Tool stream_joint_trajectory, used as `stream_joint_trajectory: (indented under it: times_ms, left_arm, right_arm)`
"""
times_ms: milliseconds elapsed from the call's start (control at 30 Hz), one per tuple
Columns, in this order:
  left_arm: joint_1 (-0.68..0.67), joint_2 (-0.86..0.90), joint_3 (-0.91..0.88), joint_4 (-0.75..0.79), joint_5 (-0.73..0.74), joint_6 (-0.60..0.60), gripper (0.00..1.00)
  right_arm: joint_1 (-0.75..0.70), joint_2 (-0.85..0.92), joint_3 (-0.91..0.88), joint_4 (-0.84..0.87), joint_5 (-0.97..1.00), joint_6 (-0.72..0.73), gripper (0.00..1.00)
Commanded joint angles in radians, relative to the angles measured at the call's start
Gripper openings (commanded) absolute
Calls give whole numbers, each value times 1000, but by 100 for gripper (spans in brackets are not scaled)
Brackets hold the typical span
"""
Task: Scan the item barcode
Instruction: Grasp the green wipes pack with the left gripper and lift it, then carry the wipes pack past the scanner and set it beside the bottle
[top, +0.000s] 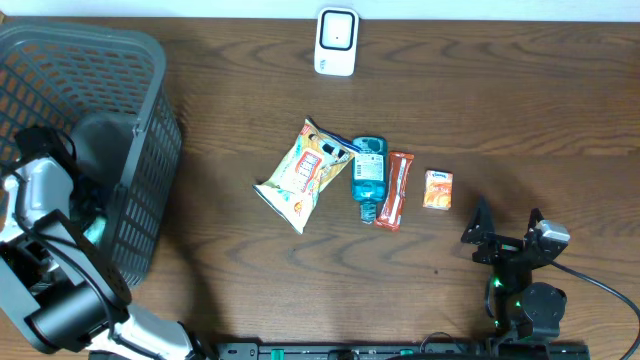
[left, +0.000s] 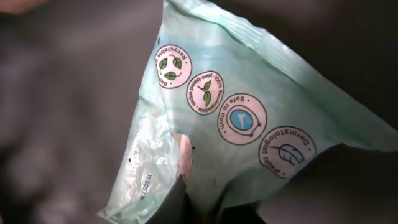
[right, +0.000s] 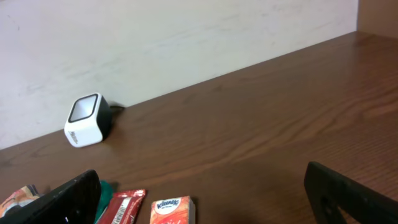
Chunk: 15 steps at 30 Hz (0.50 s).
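Note:
The robot will next lift its left gripper past the basket's rim and move it across to the gap between the snack bag and the bottle on the bag's right in the overhead view, then lower it and let go.
My left gripper (left: 185, 182) is shut on the lower edge of a pale green wipes pack (left: 236, 106) printed with round white badges. The pack fills the left wrist view, with dark basket behind it. From overhead, the left arm (top: 45, 190) reaches into the grey basket (top: 150, 110), and a bit of green pack (top: 95, 229) shows there. No barcode is visible on the pack's facing side. The white scanner (top: 336, 42) stands at the table's far edge, also seen as scanner (right: 87, 120). My right gripper (top: 505, 235) rests open at the near right, holding nothing.
In a row mid-table lie a snack bag (top: 305, 172), a teal bottle (top: 368, 178), a red bar (top: 396, 190) and an orange tissue pack (top: 438, 189). The tissue pack (right: 173, 211) and red bar (right: 121, 206) sit just ahead of the right gripper (right: 208, 193).

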Motion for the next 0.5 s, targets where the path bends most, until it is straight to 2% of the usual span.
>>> stream_joint_trajectory:
  times_ms: [0,200,367,467]
  left_arm:
    - [-10,-84,56,2,250,-9,8]
    - [-12,-320,72,35,282,-14,7]
    - [-12,-546,72,154,469,-79,7]
    - [-14,-654,72,224,547,-169,7]
  right_arm:
    - [3,-5,-3,-3,1,3,99]
    - [3,-5,-3,-3,0,3,99]
    - [3,-5,-3,-3,1,3,99]
    - [3,-5,-3,-3,1,3,99]
